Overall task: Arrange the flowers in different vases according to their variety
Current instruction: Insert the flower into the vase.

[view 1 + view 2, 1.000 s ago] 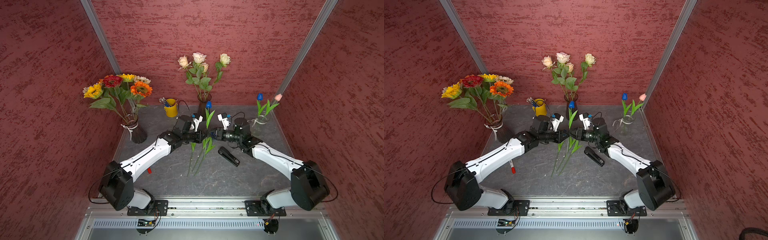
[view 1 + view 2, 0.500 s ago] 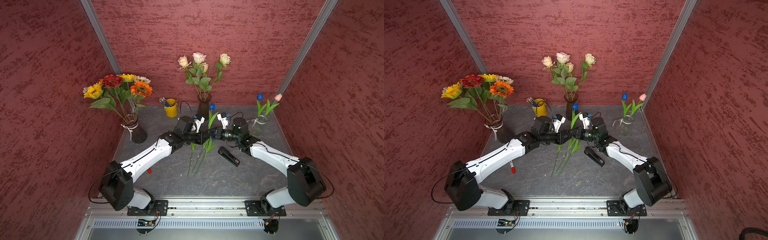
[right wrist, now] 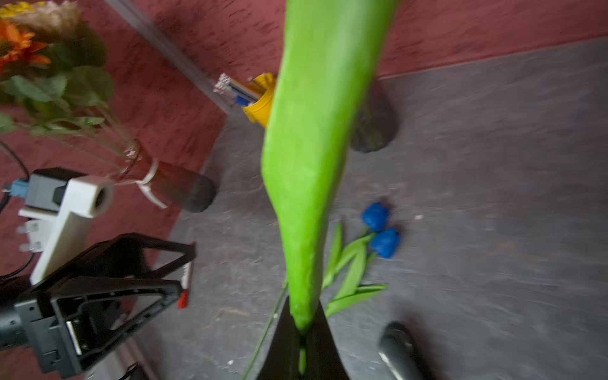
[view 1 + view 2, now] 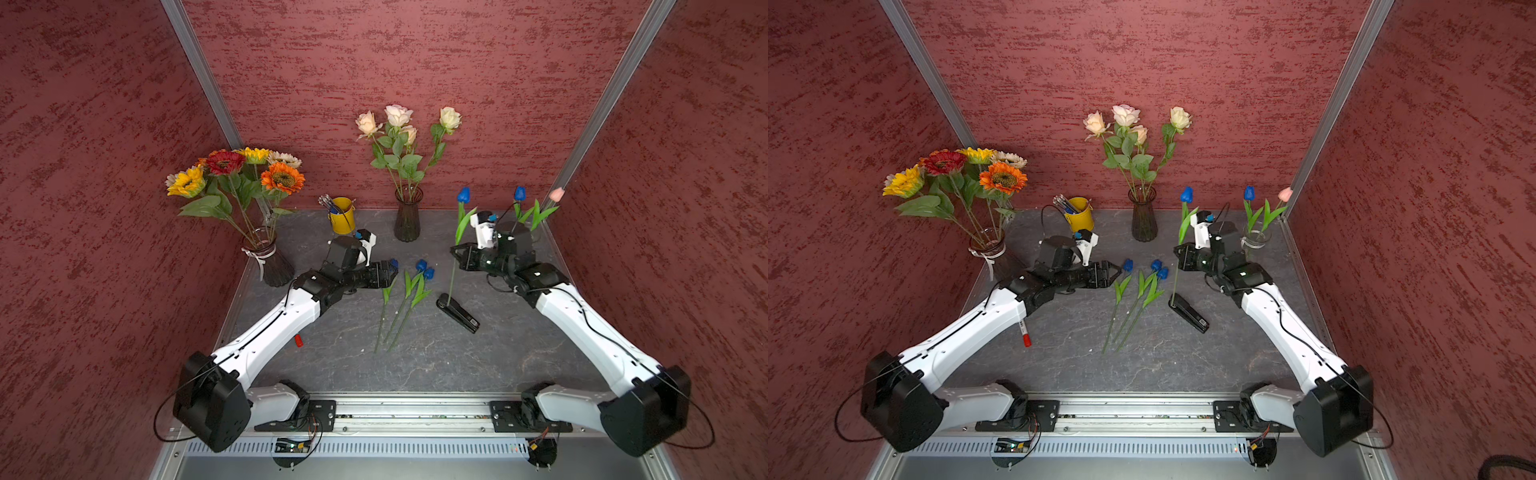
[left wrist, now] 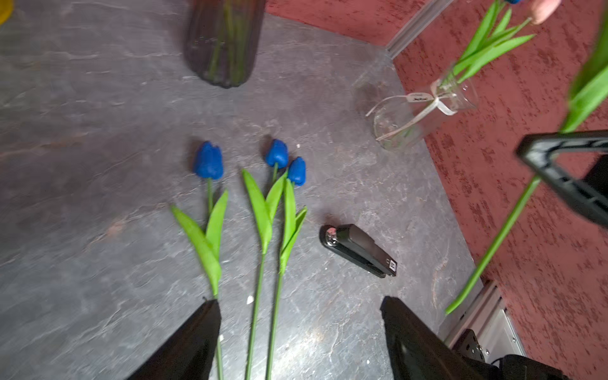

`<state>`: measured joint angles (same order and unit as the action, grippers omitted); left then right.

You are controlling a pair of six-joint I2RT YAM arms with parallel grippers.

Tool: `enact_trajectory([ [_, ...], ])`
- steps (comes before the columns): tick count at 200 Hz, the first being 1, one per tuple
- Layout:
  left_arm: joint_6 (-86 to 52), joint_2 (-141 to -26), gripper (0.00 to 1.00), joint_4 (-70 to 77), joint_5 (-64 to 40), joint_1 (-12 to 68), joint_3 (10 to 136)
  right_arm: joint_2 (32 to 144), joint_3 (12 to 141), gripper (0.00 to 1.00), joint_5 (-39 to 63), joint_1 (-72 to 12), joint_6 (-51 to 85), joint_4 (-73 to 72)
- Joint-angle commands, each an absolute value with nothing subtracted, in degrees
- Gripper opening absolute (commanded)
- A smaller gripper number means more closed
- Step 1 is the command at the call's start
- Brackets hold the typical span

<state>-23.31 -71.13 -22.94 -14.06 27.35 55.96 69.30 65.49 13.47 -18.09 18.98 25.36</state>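
My right gripper needs to lift next, turn outward over the opening of the clear vase [image 4: 1255, 239] that already holds tulips, lower the blue tulip's stem and let go.
My right gripper [image 4: 456, 254] [image 3: 301, 332] is shut on the stem of a blue tulip [image 4: 464, 194] [image 4: 1187, 194], held upright above the table. Its broad green leaf [image 3: 312, 148] fills the right wrist view. My left gripper [image 4: 390, 270] [image 5: 300, 301] is open and empty, just left of three blue tulips [image 4: 422, 266] [image 5: 277, 153] lying on the table. The clear vase [image 4: 1255, 239] [image 5: 414, 112] behind my right arm holds a blue and a pink tulip. Roses stand in a dark vase [image 4: 407, 220]. Sunflowers stand in the ribboned dark vase [image 4: 270, 259].
A black stapler [image 4: 457, 312] lies under the held stem's lower end. A yellow bucket [image 4: 341, 214] of pens stands at the back. A red-capped marker [image 4: 1025, 332] lies beside my left forearm. Red walls close in both sides.
The left gripper opened, let go of the tulip and drew back left. The right gripper shut on the stem and carried the tulip right, toward the clear vase.
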Motion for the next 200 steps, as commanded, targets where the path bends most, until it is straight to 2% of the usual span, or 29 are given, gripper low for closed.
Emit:
enact_trajectory([
  [1, -23.4, -70.1, 0.83, -24.8, -14.2, 25.1, 51.9, 66.0, 67.9, 0.00, -0.5, -13.0, 9.3, 34.9],
  [45, -22.5, -72.5, 0.82, -27.1, -12.5, 23.5, 49.6, 62.2, 63.0, 0.00, -12.8, -5.3, 3.0, 12.8],
  [121, -25.8, -75.0, 0.82, -23.7, -13.6, 23.1, 45.7, 70.3, 60.6, 0.00, -16.2, 2.0, -3.9, -21.2],
  [172, -25.9, -75.6, 0.83, -25.0, -13.4, 23.1, 46.5, 79.0, 60.0, 0.00, -14.6, 5.6, -1.5, -31.2],
  [200, -26.1, -75.1, 0.83, -25.6, -13.2, 23.1, 46.1, 84.6, 59.9, 0.00, -12.4, 7.0, 0.9, -31.3],
])
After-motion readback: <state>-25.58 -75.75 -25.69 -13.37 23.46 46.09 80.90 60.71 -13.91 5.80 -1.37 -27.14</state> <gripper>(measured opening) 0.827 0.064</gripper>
